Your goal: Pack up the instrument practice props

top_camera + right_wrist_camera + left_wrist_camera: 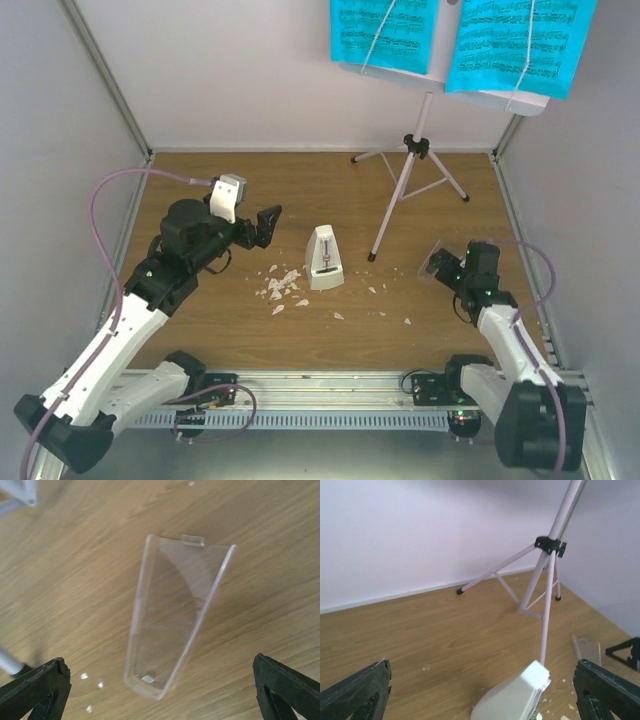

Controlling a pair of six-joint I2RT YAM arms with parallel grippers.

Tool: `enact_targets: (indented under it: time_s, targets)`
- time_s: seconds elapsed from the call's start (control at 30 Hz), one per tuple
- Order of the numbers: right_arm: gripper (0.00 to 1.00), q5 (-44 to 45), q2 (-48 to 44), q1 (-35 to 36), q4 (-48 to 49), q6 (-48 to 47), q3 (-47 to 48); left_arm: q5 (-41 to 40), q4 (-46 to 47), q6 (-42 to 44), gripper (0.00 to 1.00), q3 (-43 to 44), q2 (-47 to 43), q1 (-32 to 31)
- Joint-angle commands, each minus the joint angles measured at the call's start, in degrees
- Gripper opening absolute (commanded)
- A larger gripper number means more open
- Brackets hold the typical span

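My right gripper is to lower onto the clear cover's long edge, to the right in the wrist view, and close there. That thin edge stands up, so my fingers can pinch it.
The pale pink-white tripod music stand (412, 160) stands at the back right and holds two cyan sheet-music pages (388, 35) on its desk. Its legs also show in the left wrist view (547, 580). The white pyramid metronome (323, 258) stands mid-table, without its cover. My left gripper (263, 226) is open and empty, just left of the metronome (512, 697), which sits between its fingers (355, 695) in the left wrist view. The clear cover (172, 615) lies flat on the wood, under my open right gripper (449, 271), with its fingers (287, 687) well apart from it.
Small white crumbs (281, 286) lie scattered left of the metronome, and more crumbs (407, 322) lie toward the front right. Grey walls close in the table on the left, back and right. A metal rail (330, 385) runs along the near edge.
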Motion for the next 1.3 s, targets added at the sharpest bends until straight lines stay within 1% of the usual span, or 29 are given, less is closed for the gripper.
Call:
enact_targets:
  time_s: [0.0,0.03,0.1,0.3,0.47,0.7,0.97,1.07,1.17,1.27]
  targets:
    - [1.0,-0.6,5.6,-3.0,0.1,-2.5,4.7,-3.3,-2.4,6.1,0.99,-3.4,-2.5,0.3]
    - [0.99,-0.1,6.8,-3.1,0.0,-2.8,5.4,-4.7,-2.1,6.5,0.99,-4.4,-3.1,0.3]
    - [0.95,0.2,8.9,-3.7,0.3,-3.1,6.5,-6.3,-1.0,7.1,0.99,-6.2,-4.1,0.3]
    - [0.74,0.1,16.4,-3.9,-0.7,-4.9,9.8,-9.1,1.7,8.7,0.99,-10.9,-7.0,0.2]
    - [0.63,0.8,19.7,-3.8,-2.0,-5.3,10.9,-9.9,3.8,8.9,0.99,-13.7,-8.7,0.2]
    - [0.6,-1.4,23.7,-3.1,-1.9,-4.9,11.6,-12.0,3.1,10.0,0.99,-14.2,-8.2,0.3]
    - [0.48,-1.2,26.6,-1.9,-1.5,-4.7,10.2,-13.1,3.1,10.0,0.99,-14.4,-7.7,0.3]
    - [0.42,-0.9,28.0,-1.2,-1.3,-4.9,10.6,-13.0,3.1,10.0,0.99,-14.6,-7.5,0.3]
    - [0.4,0.1,29.4,-0.4,-1.9,-5.2,11.3,-13.1,3.2,11.3,0.99,-14.6,-7.0,0.3]
    - [0.33,1.3,30.4,0.2,-2.7,-5.3,11.4,-13.3,3.1,11.5,0.99,-14.6,-6.7,0.4]
